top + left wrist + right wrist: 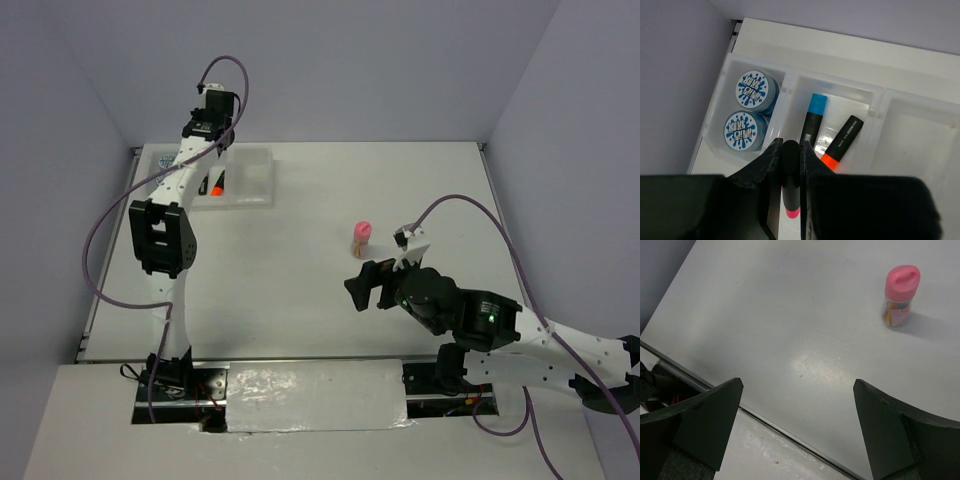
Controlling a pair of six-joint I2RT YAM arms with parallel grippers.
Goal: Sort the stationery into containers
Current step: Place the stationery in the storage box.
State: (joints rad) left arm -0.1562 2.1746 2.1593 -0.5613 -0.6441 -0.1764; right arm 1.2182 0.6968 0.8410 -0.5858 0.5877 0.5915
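The pink-capped bottle [361, 238] [900, 295] stands upright mid-table outside any container, so next I will move my open right gripper outward over it, turning on the way, and lower the gripper.
The translucent white three-compartment tray [920, 135] lies at the table's far left, also in the top view [250, 178]. Its left compartment holds two blue tubs [756, 90] [743, 130]. Its middle compartment holds the blue-capped highlighter [813, 117] and the orange-capped highlighter [842, 140]. My left gripper [790, 146] is shut on the pink-capped highlighter [791, 195], held above the tray's near edge by the middle compartment. The pink-capped bottle [361, 238] stands upright mid-table, also in the right wrist view [900, 297]. My right gripper [362, 283] is open and empty, a little nearer than the bottle.
The tray's right compartment holds nothing. Walls close in the table on the left, back and right. A white strip [310, 395] runs along the near edge between the arm bases. Purple cables [100, 230] loop off both arms.
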